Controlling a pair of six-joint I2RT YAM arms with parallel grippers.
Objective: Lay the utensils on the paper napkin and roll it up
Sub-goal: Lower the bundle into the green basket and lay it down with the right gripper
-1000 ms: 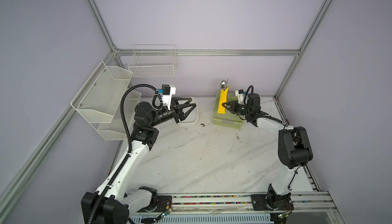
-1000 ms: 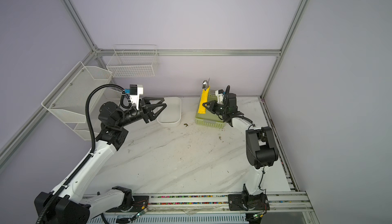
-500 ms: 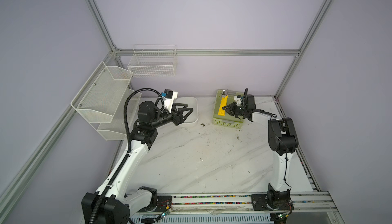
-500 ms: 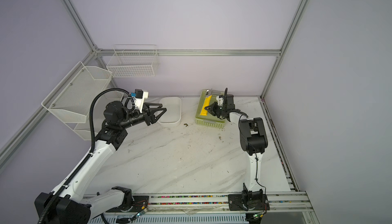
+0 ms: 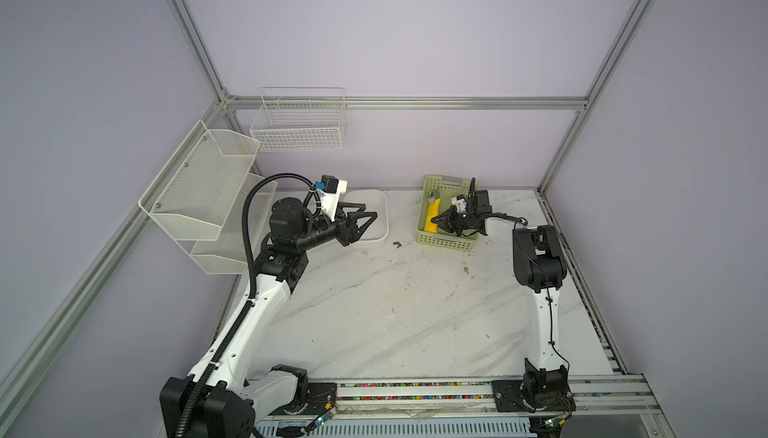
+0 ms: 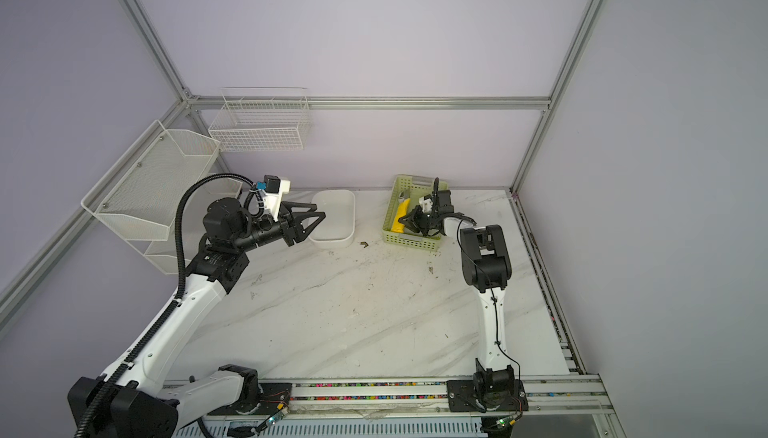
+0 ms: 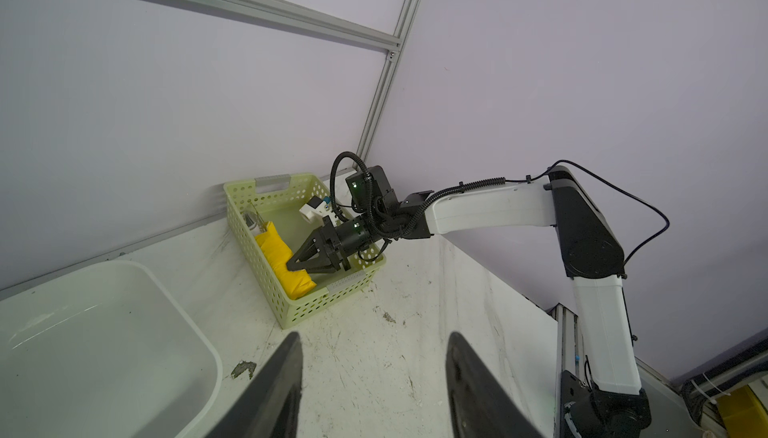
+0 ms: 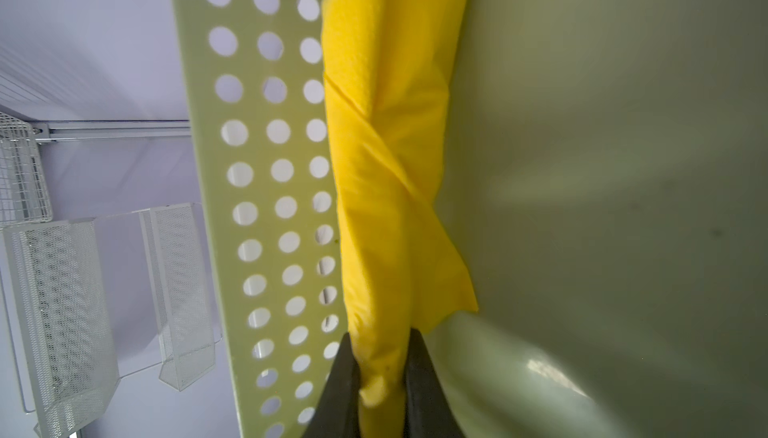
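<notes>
My right gripper has the whole roll inside the basket's sides already, so next it should move down toward the basket's green bottom and let go of the roll's near end there.
The paper napkin [image 5: 432, 216] [image 6: 400, 213] [image 7: 279, 255] [image 8: 386, 166] is a yellow roll lying along the left wall inside the pale green basket [image 5: 446, 243] [image 7: 324, 303]. Silver ends of the utensils [image 5: 433, 196] [image 7: 251, 220] stick out of the roll's far end; their handles are hidden inside it. My right gripper [image 5: 435, 221] [image 6: 401, 221] [image 7: 289, 267] [image 8: 380, 342] reaches into the basket and is shut on the roll's near end. My left gripper [image 5: 371, 212] [image 6: 319, 212] [image 7: 374, 336] hangs open and empty over the near edge of a white tray [image 5: 368, 196] [image 7: 83, 332].
The green basket stands at the back right of the marble table, the white tray to its left. A white wire basket [image 5: 299, 124] hangs on the back wall. A white mesh shelf [image 5: 199, 191] is fixed to the left wall.
My right gripper has lowered the napkin roll from above the basket to lying inside it. My left arm has sunk a little and stays open.
</notes>
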